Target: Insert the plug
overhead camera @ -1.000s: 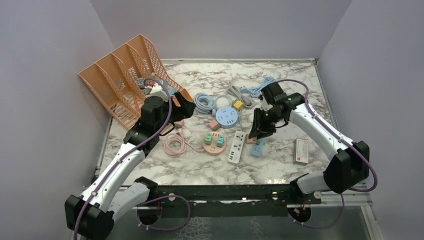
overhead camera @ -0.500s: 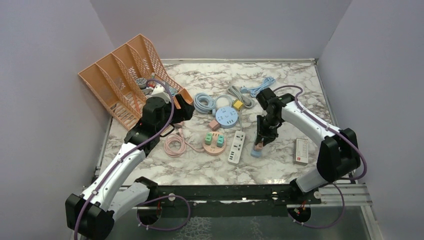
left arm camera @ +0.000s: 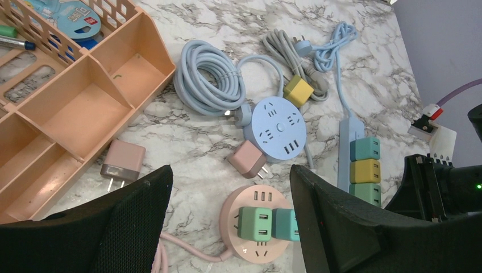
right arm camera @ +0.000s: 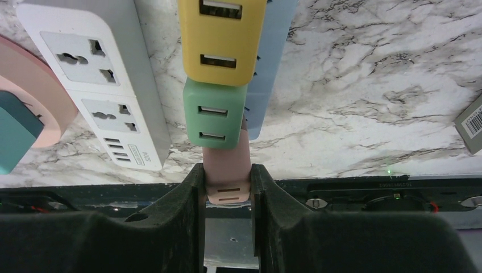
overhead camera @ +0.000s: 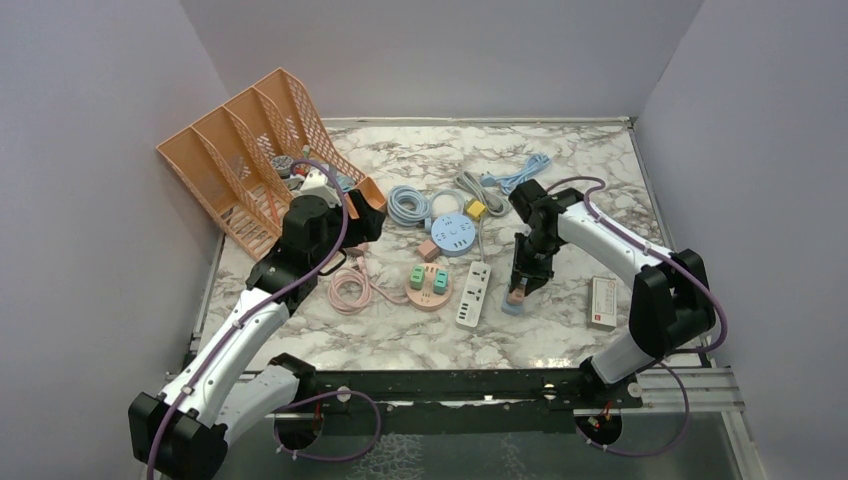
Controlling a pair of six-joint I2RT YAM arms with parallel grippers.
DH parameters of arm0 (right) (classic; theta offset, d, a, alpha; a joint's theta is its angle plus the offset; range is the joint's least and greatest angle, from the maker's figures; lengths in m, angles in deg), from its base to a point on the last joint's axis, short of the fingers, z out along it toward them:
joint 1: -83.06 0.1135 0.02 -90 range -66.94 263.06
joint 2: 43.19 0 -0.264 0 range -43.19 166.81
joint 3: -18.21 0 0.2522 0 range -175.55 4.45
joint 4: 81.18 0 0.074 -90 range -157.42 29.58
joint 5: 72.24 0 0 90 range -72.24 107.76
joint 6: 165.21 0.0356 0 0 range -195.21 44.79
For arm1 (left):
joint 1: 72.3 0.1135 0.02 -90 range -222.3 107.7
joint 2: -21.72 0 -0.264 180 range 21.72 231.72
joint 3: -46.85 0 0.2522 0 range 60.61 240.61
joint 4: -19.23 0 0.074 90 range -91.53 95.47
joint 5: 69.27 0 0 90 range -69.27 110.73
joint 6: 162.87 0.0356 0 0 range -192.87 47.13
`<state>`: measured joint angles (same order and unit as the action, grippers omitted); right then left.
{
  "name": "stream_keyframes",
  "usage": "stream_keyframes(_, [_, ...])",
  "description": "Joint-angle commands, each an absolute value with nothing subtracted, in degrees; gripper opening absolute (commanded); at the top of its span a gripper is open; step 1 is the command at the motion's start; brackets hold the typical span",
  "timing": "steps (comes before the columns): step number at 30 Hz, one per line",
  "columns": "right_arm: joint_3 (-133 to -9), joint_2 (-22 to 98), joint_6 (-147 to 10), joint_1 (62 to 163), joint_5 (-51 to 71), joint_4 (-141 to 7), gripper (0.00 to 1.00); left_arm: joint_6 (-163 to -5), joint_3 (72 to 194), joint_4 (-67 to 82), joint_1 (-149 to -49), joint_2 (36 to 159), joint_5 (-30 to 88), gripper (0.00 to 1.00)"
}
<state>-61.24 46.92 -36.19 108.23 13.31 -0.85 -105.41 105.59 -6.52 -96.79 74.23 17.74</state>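
Observation:
The robot needs to push its right gripper down next with the pink plug onto the blue power strip's near end (overhead camera: 512, 307) (right arm camera: 253, 129) and let go, because the pink plug points there beside the green one.
My right gripper (overhead camera: 517, 292) (right arm camera: 228, 190) is shut on a pink plug (right arm camera: 227, 168), which points down at the near end of the light blue power strip (right arm camera: 271, 68) (overhead camera: 511, 306). The plug's tip sits right next to the green plug (right arm camera: 216, 116) on the strip, with a yellow plug (right arm camera: 221, 34) beyond it. I cannot tell whether its prongs are in a socket. My left gripper (left arm camera: 230, 176) (overhead camera: 365, 222) hangs open above the table. Nothing is between its fingers.
A white power strip (overhead camera: 473, 294) lies left of the blue one. The pink round socket (left arm camera: 253, 239) holds two green plugs. Nearby are a blue round socket (left arm camera: 278, 128), loose pink plugs (left arm camera: 247, 158), coiled cables, an orange file rack (overhead camera: 235, 165) and a small white box (overhead camera: 602, 302).
My right arm swung its wrist down and towards the near edge, carrying the pink plug to the near end of the blue strip. The left arm has barely moved.

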Motion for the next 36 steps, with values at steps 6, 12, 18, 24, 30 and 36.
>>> stream_keyframes(6, [-59.1, 48.3, -32.4, 108.4, 16.6, -0.7, 0.01, -103.5, 104.9, -6.8, -96.8, 72.5, 14.8, 0.78])
stream_keyframes(12, [-58.7, 50.0, -30.2, 108.3, 20.1, -2.4, 0.01, -103.2, 104.8, -6.9, -96.9, 72.3, 14.4, 0.78])
stream_keyframes(18, [-61.4, 53.6, -32.4, 108.4, 20.9, -4.4, 0.01, -102.5, 105.1, -7.0, -97.1, 72.3, 14.8, 0.78])
stream_keyframes(24, [-62.5, 55.9, -32.6, 108.4, 21.6, -5.1, 0.07, -102.3, 105.1, -7.4, -97.1, 72.2, 14.1, 0.78])
stream_keyframes(30, [-59.7, 54.9, -31.7, 108.4, 20.3, -7.7, 0.16, -102.2, 105.0, -7.1, -97.1, 72.6, 14.0, 0.78])
stream_keyframes(36, [-60.6, 55.1, -31.8, 108.4, 17.3, -10.9, 0.17, -102.2, 105.0, -6.8, -97.1, 73.1, 13.9, 0.78])
